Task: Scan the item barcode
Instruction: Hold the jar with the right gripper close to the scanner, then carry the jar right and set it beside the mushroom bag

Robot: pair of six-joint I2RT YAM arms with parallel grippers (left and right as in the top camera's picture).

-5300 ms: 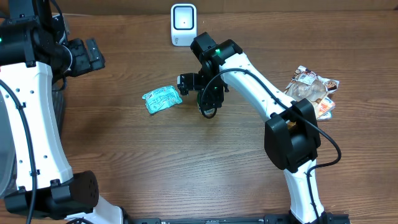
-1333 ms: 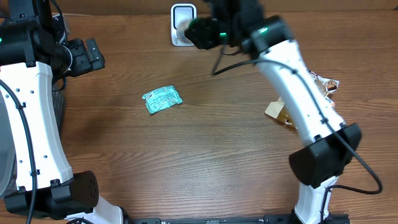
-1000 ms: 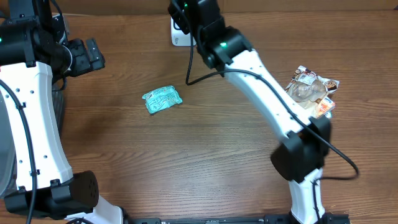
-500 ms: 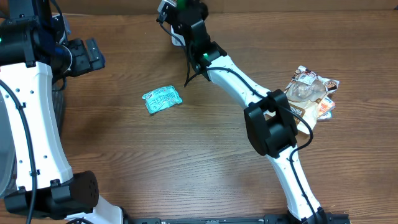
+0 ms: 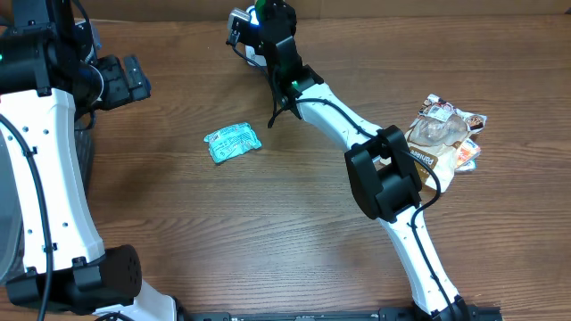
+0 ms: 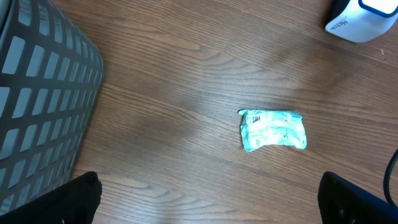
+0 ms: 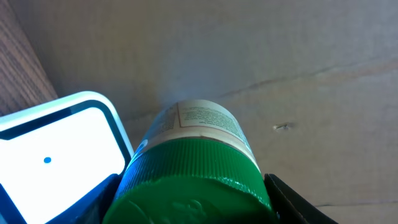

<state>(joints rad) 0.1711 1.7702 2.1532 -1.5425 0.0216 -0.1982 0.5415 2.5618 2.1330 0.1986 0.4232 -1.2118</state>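
Observation:
Next, my right gripper swings back from the scanner [image 7: 56,155] and down to the bare wood beside the snack packets, since that spot is clear for the jar.
A jar with a green ribbed lid [image 7: 199,180] and a pale printed label [image 7: 205,121] fills the right wrist view, clamped by the lid between my right gripper's [image 7: 193,202] fingers. The white scanner [image 7: 56,155], its window lit, stands just left of the jar. From overhead, my right gripper [image 5: 256,21] holds the jar [image 5: 238,20] at the table's back edge, over the scanner, which is largely hidden there. My left gripper [image 5: 125,80] hangs open at the far left with nothing in it; its fingertips [image 6: 84,199] show over bare wood.
A teal packet [image 5: 232,143] lies flat on the wood left of centre, also visible as the teal packet [image 6: 273,129] in the left wrist view. Snack packets [image 5: 446,134] are piled at the right. A grey mesh basket [image 6: 37,93] stands at the left. Cardboard backs the table.
The right arm has swung left and back, bringing the jar over the scanner, and has nearly settled in the last half second. The left arm and teal packet have not moved.

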